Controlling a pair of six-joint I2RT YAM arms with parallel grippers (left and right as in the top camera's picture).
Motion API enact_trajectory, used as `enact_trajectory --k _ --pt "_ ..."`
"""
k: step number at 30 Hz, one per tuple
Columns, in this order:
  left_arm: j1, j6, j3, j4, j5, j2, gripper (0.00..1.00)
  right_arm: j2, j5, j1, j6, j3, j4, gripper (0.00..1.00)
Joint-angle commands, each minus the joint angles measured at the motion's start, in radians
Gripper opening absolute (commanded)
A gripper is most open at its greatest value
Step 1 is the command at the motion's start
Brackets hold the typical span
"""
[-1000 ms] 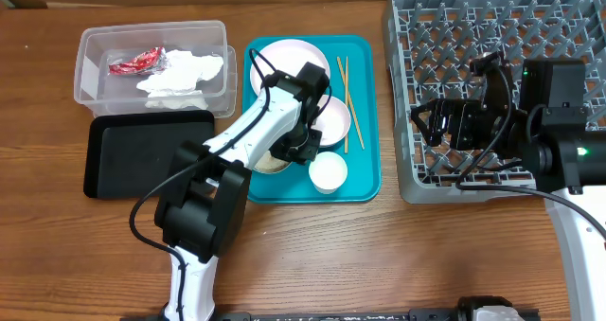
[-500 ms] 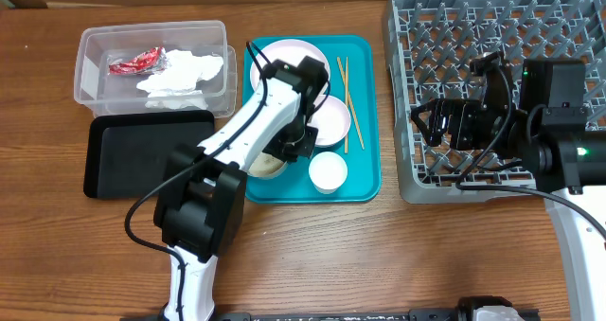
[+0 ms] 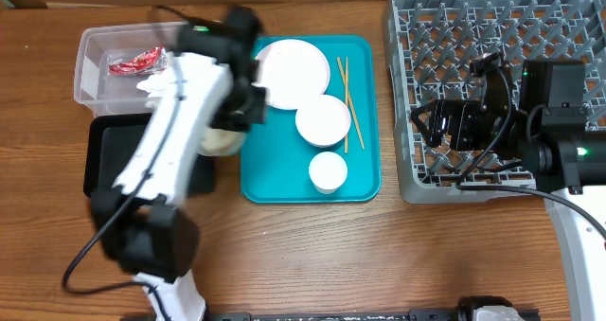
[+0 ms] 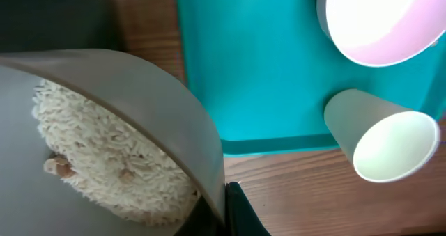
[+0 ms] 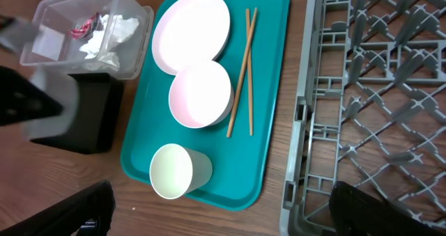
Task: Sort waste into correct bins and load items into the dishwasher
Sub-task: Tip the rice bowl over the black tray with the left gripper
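Note:
I need to tip my left gripper over the black tray because the bowl holds rice (image 4: pixel 104 145), and then I need to lower it onto the teal tray's bare near corner (image 4: pixel 254 100) and release.
My left gripper (image 3: pixel 232 130) is shut on the rim of a white bowl (image 3: pixel 220 141) holding loose rice (image 4: pixel 104 145). It holds the bowl above the right end of the black tray (image 3: pixel 123 160), beside the teal tray (image 3: pixel 365 184). Both fingers pinch the bowl wall. On the teal tray lie the pale plate (image 3: pixel 294 72), the second white bowl (image 3: pixel 323 119), the small cup (image 3: pixel 328 171) and two chopsticks (image 3: pixel 345 103). The clear tub (image 3: pixel 90 84) holds the red wrapper (image 3: pixel 135 62) and napkins (image 3: pixel 185 75). My right gripper (image 3: pixel 437 122) is open and empty over the grey dish rack (image 3: pixel 492 37).
The dish rack fills the right side of the table, its left wall close to the teal tray. The clear tub and the black tray sit one behind the other at the left. Bare wood runs along the table's front.
My left arm has lifted the rice bowl off the teal tray and swung it left, to above the black tray's right end. The right arm has not moved.

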Motion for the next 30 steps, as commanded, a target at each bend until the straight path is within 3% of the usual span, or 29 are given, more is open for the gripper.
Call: enact_trajectory --k 1,7,13,22,30 --pt "0.127 0.143 -0.042 0.009 0.159 -0.06 0.04 -0.001 -0.009 -0.002 0.003 0.022 0.005 1.0" --pt "0.309 0.326 -0.171 0.052 0.412 -0.061 0.04 -0.001 -0.009 -0.002 0.003 0.022 0.005 1.0" --pt "0.466 0.492 -0.372 0.208 0.667 -0.061 0.04 -0.001 -0.009 -0.002 0.003 0.022 0.006 1.0" --pt "0.728 0.618 -0.642 0.403 1.047 -0.061 0.04 -0.001 -0.01 -0.002 0.003 0.022 0.005 1.0" --pt "0.911 0.615 -0.689 0.416 1.26 -0.056 0.04 -0.001 -0.01 -0.002 0.003 0.022 0.005 1.0"
